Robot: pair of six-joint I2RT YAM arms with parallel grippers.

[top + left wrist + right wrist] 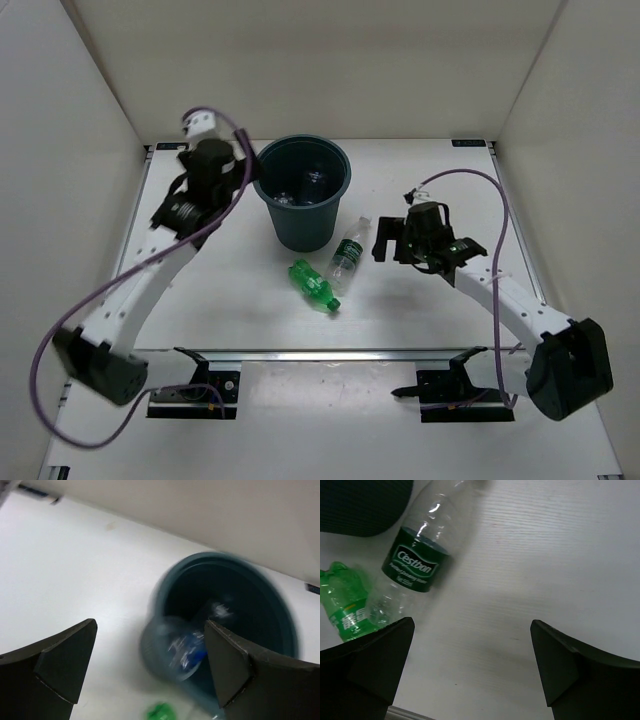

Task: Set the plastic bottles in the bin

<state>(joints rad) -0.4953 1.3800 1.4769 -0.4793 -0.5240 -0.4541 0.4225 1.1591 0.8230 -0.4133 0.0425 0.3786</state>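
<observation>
My right gripper needs to shift left in the top view, where the clear bottle lies, and bring the open fingertips down around its dark green label [347, 257] [417, 565].
The dark teal bin [302, 215] stands at the middle back of the table. My left gripper [246, 163] hangs by its left rim, open [150, 625]. Below the jaws, a blurred clear bottle with a blue label [187, 652] is loose at the bin's [282, 612] near rim, touching neither finger. Glints of clear plastic [315, 181] show inside the bin. A clear bottle with a dark green label [347, 257] [417, 565] and an all-green bottle [313, 285] [342, 610] lie in front of the bin. My right gripper [384, 241] is open [472, 622] just right of the dark-labelled bottle, holding nothing.
White walls close in the table at the back and both sides. A metal rail [330, 353] runs along the near edge between the arm bases. The bin's wall [360, 505] fills the top left corner of the right wrist view.
</observation>
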